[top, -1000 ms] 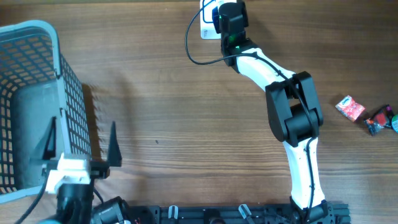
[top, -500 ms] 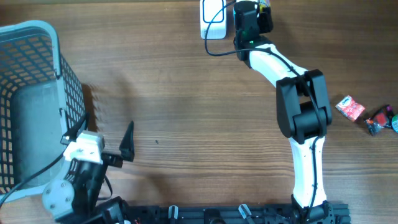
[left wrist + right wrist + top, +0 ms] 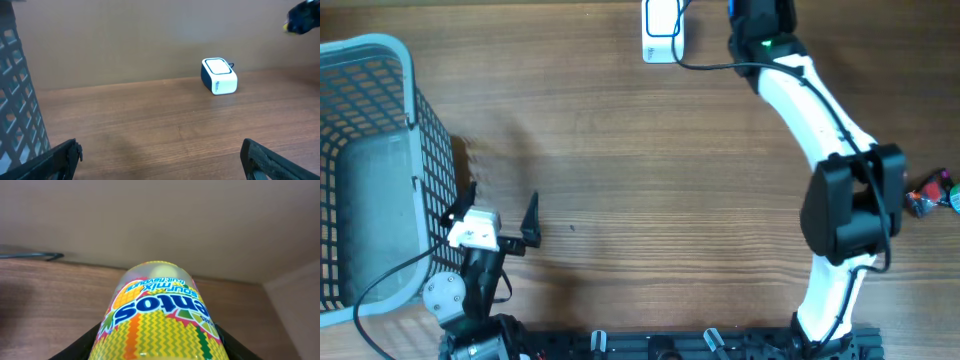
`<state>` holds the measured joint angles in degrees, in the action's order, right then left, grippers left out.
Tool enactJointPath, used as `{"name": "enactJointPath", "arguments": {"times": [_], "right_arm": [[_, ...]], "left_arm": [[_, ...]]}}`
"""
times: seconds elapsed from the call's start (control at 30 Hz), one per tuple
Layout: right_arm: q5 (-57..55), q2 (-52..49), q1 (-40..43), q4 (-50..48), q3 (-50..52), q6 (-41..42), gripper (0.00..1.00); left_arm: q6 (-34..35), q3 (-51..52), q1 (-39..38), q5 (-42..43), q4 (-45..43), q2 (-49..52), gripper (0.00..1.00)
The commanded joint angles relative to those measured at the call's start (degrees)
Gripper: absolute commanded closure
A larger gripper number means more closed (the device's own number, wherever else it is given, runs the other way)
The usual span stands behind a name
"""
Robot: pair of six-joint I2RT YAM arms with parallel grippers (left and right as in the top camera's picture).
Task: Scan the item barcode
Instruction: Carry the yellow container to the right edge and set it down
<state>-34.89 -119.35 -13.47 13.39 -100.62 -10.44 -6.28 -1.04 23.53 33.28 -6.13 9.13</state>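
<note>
My right gripper needs to carry the container (image 3: 157,315) down to bare tabletop by the wrapped sweets, to its right in the overhead view, then lower and release it.
The item is a yellow Mentos sour-mix container (image 3: 157,315) that fills the lower right wrist view, and my right gripper (image 3: 156,351) is shut on it, one black finger on each side. In the overhead view the right gripper (image 3: 760,14) is at the table's far edge, to the right of the white barcode scanner (image 3: 662,30). The scanner (image 3: 218,76) also shows in the left wrist view, with its cable trailing behind it. My left gripper (image 3: 496,224) stands open near the front left beside the basket, nothing between its fingers (image 3: 60,159).
A light blue mesh basket (image 3: 380,60) fills the left side, and its wall (image 3: 15,115) is close to my left finger. Small wrapped sweets (image 3: 932,192) lie at the right edge beside the right arm's elbow (image 3: 850,205).
The right arm has swung to the right along the far edge, carrying the container from over the scanner to its right. The left gripper has shifted right and turned slightly.
</note>
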Motion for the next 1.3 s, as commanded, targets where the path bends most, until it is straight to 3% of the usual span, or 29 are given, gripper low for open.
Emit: {"name": "enactJointPath", "arguments": {"times": [0.0,0.23,0.43,0.63,0.9,0.97,1.1,1.23,1.27], "right_arm": [[0.9,5.0,5.4,6.3,-1.0,8.0,0.76],[1.6,7.2,16.7,30.0,-1.0,22.3,0.76],[21.2,7.2,28.5,47.1,-1.0,33.2,0.72],[24.8,7.1,39.4,44.3,-1.0,34.4,0.72],[24.7,-0.7,44.5,41.3,-0.9,34.4,0.71],[24.7,-3.3,44.5,40.8,-0.9,34.4,0.64],[24.7,-5.2,44.5,39.1,-0.9,34.4,0.63],[26.1,-5.7,44.5,39.8,-0.9,34.6,0.56],[27.0,-6.2,44.5,40.2,-0.9,34.6,0.48]], "left_arm": [[0.5,0.7,-0.1,-0.9,0.3,-0.1,0.00],[0.6,0.7,-0.1,-1.9,2.2,-0.1,0.00],[0.8,0.7,-0.1,-1.6,5.7,-0.1,0.00],[0.8,0.7,-0.1,-1.6,8.5,-0.1,0.00],[0.8,0.7,-0.1,-1.6,8.5,-0.1,0.00],[0.8,0.7,-0.1,-1.6,8.5,-0.1,0.00],[0.8,0.7,-0.1,-1.6,8.5,-0.1,0.00],[0.8,0.7,-0.1,-1.6,8.5,-0.1,0.00],[0.8,0.7,-0.1,-1.6,8.5,-0.1,0.00]]}}
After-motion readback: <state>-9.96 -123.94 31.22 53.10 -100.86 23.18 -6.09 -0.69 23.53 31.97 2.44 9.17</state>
